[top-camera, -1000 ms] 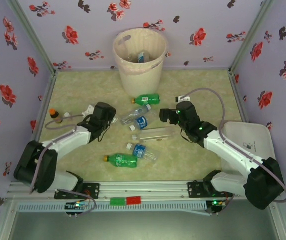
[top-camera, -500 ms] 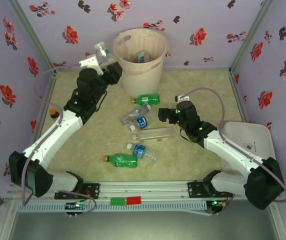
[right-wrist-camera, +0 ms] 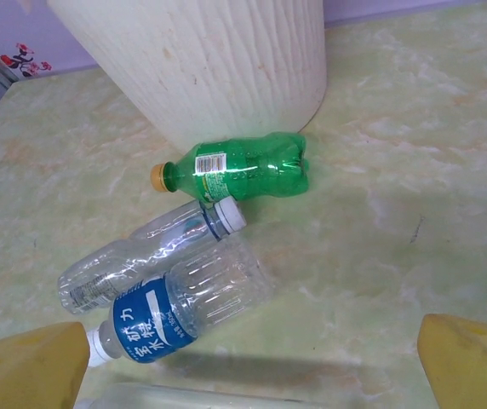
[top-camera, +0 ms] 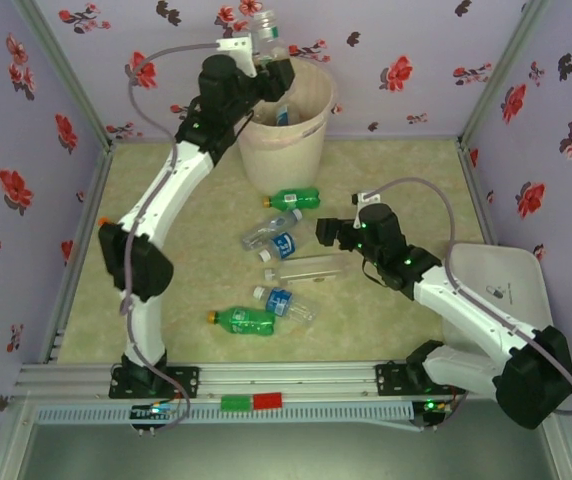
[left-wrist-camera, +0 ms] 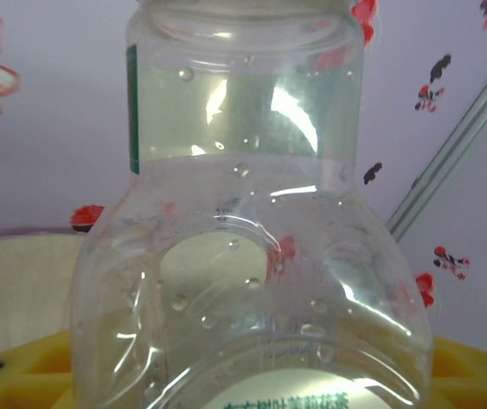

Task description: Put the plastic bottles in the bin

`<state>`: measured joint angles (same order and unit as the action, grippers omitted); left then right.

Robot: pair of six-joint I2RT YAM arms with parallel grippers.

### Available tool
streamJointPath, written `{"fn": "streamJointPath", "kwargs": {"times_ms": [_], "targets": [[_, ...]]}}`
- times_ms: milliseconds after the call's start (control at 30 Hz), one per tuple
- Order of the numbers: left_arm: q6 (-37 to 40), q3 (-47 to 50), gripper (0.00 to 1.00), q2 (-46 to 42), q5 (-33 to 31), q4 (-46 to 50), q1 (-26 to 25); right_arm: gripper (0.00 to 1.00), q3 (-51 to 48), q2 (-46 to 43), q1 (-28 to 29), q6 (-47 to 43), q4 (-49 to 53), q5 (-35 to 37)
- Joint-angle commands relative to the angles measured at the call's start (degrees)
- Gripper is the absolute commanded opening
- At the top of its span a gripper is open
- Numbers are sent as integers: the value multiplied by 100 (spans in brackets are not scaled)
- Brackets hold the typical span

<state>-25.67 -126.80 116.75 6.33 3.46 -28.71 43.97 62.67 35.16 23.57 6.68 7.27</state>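
The left gripper shifts past the bin's rim toward the right gripper's side and releases the clear bottle (top-camera: 264, 24) next, since the bin's opening (top-camera: 304, 97) lies below, toward that side.
My left gripper (top-camera: 270, 70) is raised high over the near-left rim of the pale pink-beige bin (top-camera: 279, 140), shut on a clear plastic bottle (top-camera: 264, 24) that stands up out of it. That bottle (left-wrist-camera: 243, 239) is close up in the left wrist view, with yellow fingers (left-wrist-camera: 22, 371) at its sides. The bin holds a bottle (top-camera: 282, 112). On the table lie a green bottle (top-camera: 294, 198), a clear one (top-camera: 264, 233), blue-labelled ones (top-camera: 284, 245) (top-camera: 284, 302), a long clear one (top-camera: 312, 267) and another green one (top-camera: 242, 320). My right gripper (top-camera: 328, 232) is open and empty, low beside the blue-labelled bottle (right-wrist-camera: 175, 311).
A white tray (top-camera: 501, 290) sits at the right edge under the right arm. An orange-capped bottle (top-camera: 102, 221) peeks out by the left arm's elbow. The bin's wall (right-wrist-camera: 201, 68) stands just behind the green bottle (right-wrist-camera: 235, 169). Floral walls close in three sides.
My left arm has risen from the table's left side, carrying the clear bottle up and right to the bin's rim. The right arm has hardly moved.
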Motion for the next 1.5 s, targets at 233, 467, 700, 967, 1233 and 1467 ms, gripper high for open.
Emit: {"fn": "streamJointPath", "kwargs": {"times_ms": [233, 467, 700, 967, 1233, 1467], "targets": [[212, -2555, 48, 1925, 334, 1309, 109, 99, -7, -227, 35, -13, 352, -155], [-23, -2336, 83, 1900, 279, 1144, 133, 100, -104, -299, 35, 4, 281, -157], [-101, -1799, 100, 1320, 383, 1002, 131, 100, -459, -479, 61, -46, -363, -235], [-186, 622, 100, -455, 549, 18, 132, 100, -792, -389, 341, 134, -1210, -614], [-160, 4507, 100, -2875, 222, -1276, 198, 96, -549, 373, 1311, -159, -1724, -999], [-189, 6925, 100, -4658, -809, -883, 343, 90, 577, 1513, 2677, -929, -791, -789]]}}
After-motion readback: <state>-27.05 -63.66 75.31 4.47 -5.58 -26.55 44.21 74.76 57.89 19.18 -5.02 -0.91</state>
